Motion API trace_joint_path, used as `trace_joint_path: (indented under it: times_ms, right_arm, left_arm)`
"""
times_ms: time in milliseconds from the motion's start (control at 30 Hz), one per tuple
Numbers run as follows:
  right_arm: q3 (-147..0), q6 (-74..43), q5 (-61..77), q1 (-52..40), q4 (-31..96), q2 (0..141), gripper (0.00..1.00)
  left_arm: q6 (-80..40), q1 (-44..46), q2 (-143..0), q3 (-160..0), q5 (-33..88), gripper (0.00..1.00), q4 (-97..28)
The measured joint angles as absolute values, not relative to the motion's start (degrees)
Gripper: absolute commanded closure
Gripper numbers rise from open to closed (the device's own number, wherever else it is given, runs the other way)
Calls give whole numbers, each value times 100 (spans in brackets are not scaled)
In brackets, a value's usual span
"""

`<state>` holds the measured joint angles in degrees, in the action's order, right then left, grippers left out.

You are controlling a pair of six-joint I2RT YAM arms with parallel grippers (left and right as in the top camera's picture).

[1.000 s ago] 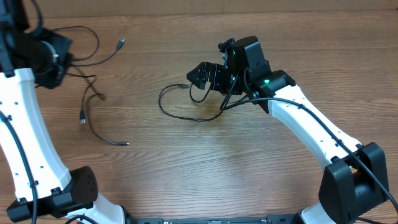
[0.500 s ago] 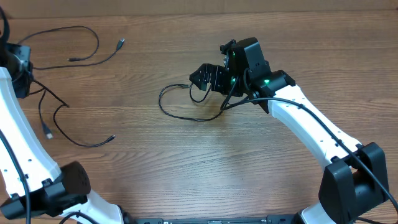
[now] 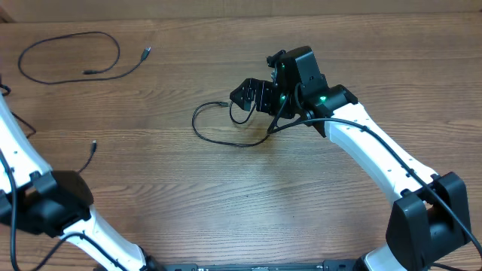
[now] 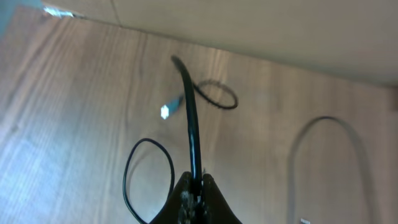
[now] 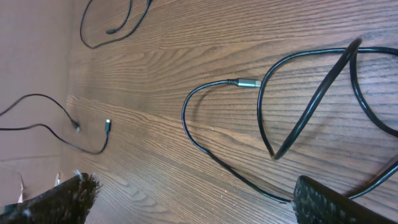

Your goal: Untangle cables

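The third cable hangs above the table, so my left gripper should next lower and tilt down toward the bare wood on the second cable's near side.
Three thin black cables show. One lies in loops [image 3: 218, 129] by my right gripper [image 3: 248, 94], which hovers over it, open and empty; in the right wrist view this cable [image 5: 267, 106] with its silvery plug [image 5: 245, 82] lies ahead of the wide-open jaws [image 5: 193, 205]. A second cable [image 3: 68, 45] lies looped at the far left. My left gripper [image 4: 194, 183] is shut on the third cable [image 4: 191, 118] and holds it above the table; its free end [image 3: 92, 144] trails at the left in the overhead view, where the left gripper itself is out of frame.
The wooden table [image 3: 248, 196] fills the view. The left arm's base [image 3: 53, 207] is at the front left, the right arm's base [image 3: 425, 226] at the front right. A pale wall [image 4: 280, 31] borders the table's far edge.
The left arm has swung left, its gripper now out of the overhead frame, dragging its cable away from the far-left loop. The right arm and the middle cable have not moved.
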<state>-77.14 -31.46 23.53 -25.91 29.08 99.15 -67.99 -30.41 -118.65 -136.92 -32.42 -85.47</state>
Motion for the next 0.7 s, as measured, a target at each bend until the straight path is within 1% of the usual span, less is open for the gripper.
trace_joint_path:
  times_ms: [133,367,500,700]
  right_arm:
    - [-7714,-3148,2353,-2591,2917,9915,0]
    - [-7714,-3148,2351,-2591,2932,9915,0]
    - [-7714,-3146,2353,-2591,2930,9915,0]
    - [-7714,-3148,2353,-2591,2921,9915,0]
  left_arm:
    - [-6534,-3041,-12411,-13692,-3417,96,-8746]
    - [-6388,-3041,-13476,-13690,-3343,96,-9177]
    - [-6243,-3041,-13948,-13686,-2950,96,-9284]
    - [-5658,-3041,-14553,-13688,-1927,96,-9181]
